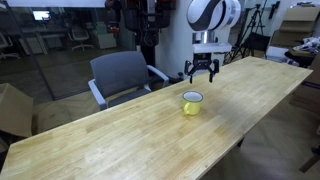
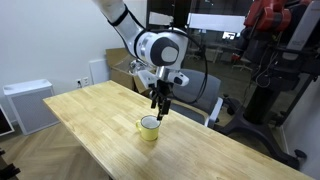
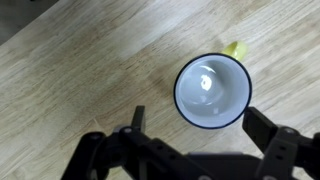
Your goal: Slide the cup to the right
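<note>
The cup's opening faces up. Next, I need to lower my gripper's open fingers on both sides of the cup's rim away from the cup's handle [image 3: 180,108] below my gripper.
The cup [image 1: 192,102] is a small yellow mug with a dark rim and white inside. It stands upright on the long wooden table [image 1: 120,135] and shows in both exterior views [image 2: 149,127]. My gripper [image 1: 201,74] hangs open above and just behind the cup, apart from it [image 2: 160,108]. In the wrist view I look straight down into the cup [image 3: 212,91]; its yellow handle sticks out at the upper right. The open fingers [image 3: 200,125] sit either side below the cup and hold nothing.
A grey office chair [image 1: 122,76] stands behind the table. A cardboard box [image 1: 12,108] sits on the floor. A white cabinet [image 2: 28,103] stands beyond the table's end. A red-and-black machine [image 2: 268,40] is at the back. The table edge runs close to the cup [image 2: 120,150].
</note>
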You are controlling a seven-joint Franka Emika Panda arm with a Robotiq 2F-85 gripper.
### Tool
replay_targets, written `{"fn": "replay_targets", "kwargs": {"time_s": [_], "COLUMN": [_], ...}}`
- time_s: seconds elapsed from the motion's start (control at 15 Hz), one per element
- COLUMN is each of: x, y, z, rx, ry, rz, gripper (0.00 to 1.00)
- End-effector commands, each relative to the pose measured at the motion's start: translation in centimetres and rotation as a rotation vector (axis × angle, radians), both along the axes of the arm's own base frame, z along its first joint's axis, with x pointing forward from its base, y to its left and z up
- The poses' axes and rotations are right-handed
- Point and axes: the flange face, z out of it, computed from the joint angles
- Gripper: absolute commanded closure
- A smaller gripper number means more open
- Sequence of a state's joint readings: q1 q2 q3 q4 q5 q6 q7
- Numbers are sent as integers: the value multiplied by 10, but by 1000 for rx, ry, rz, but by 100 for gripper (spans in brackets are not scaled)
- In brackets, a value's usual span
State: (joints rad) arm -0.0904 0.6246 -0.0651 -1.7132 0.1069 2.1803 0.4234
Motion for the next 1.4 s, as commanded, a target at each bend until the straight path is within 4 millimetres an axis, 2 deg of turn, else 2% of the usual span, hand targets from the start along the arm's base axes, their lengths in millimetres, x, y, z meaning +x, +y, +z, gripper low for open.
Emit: {"fn": "replay_targets", "kwargs": {"time_s": [0.0,0.27,0.73,0.8,0.87,1.33], "x": [27,28,19,19,19,25], "y": [10,16,3,2,0,-4], "z": [-23,-55,-86,-88,-89,-85], "rx": [-2,0,5,3,3,0], "ry": [73,150,216,223,226,215], "rz": [31,45,22,21,19,12], "gripper": [0,0,0,25,25,75]}}
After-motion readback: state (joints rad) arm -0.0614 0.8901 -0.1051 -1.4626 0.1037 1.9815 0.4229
